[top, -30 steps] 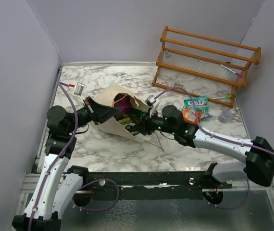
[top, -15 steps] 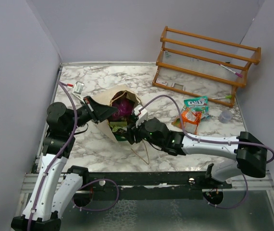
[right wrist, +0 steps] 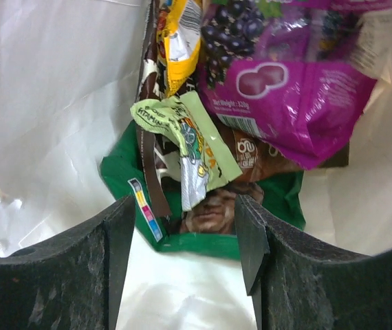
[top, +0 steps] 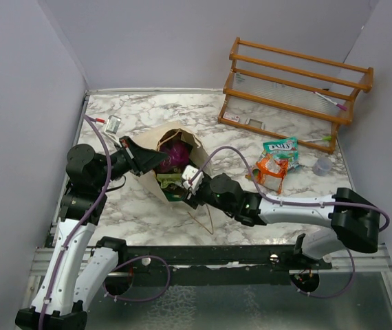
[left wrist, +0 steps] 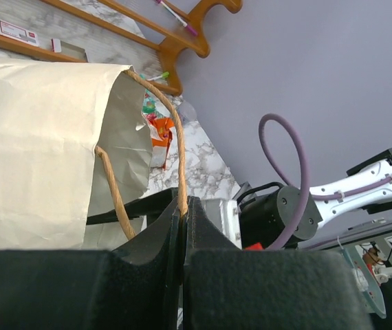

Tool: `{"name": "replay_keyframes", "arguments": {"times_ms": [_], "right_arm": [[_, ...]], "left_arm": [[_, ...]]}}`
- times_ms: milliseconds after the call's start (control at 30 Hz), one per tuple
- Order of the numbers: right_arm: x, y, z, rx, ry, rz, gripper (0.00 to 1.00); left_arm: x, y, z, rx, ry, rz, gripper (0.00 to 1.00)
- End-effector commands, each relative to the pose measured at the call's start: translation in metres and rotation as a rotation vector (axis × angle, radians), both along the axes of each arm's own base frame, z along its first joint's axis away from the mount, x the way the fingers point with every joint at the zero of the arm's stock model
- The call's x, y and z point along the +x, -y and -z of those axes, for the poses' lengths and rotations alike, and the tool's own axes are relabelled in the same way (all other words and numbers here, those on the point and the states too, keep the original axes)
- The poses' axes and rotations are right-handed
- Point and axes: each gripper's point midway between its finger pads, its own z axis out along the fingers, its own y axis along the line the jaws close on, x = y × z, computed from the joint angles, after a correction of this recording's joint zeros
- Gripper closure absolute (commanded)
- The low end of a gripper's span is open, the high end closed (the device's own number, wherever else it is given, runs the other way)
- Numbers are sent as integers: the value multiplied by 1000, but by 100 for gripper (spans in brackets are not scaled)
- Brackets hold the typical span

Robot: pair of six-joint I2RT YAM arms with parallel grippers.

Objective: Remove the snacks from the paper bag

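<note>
My right gripper pushes deeper into the bag next, to the left in the overhead view, onto the light-green packet's near corner point(top: 174, 183) point(right wrist: 197, 193), which points uncovered toward my fingers.
The cream paper bag point(top: 177, 133) lies on the marble table, mouth toward the right arm. My left gripper point(top: 156, 160) is shut on its brown cord handle point(left wrist: 177, 158), holding the mouth open. My right gripper point(top: 181, 189) is open, its fingers inside the bag's mouth. Between its fingertips lies a green bag point(right wrist: 210, 220), with a light-green packet point(right wrist: 189, 137), a dark brown one point(right wrist: 251, 155), a yellow one point(right wrist: 179, 34) and a magenta-purple one point(right wrist: 285, 75) behind. An orange packet point(top: 270, 168) and a green-white packet point(top: 280, 146) lie on the table to the right.
An orange wooden rack point(top: 292, 89) stands at the back right with a pen on it. A clear plastic cup point(top: 323, 166) sits right of the taken-out packets. The bag's second cord handle point(top: 203, 216) trails toward the near edge.
My right gripper has moved left, a little deeper into the bag's mouth. The bag has been pulled more upright and open. The left gripper keeps hold of the handle.
</note>
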Motion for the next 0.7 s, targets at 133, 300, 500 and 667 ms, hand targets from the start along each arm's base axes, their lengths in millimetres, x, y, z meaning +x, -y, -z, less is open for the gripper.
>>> {"name": "replay_keyframes", "arguments": {"times_ms": [133, 300, 500, 667], "right_arm": [[25, -28, -11, -43, 216, -25, 41], [34, -35, -5, -60, 266, -12, 52], [41, -43, 2, -98, 283, -10, 62], [48, -48, 11, -135, 292, 7, 65]], "left_arm": [[-5, -1, -9, 11, 31, -4, 100], [-5, -1, -7, 12, 27, -4, 100], [-4, -1, -6, 14, 27, -2, 100], [-4, 0, -9, 13, 31, 1, 100]]}}
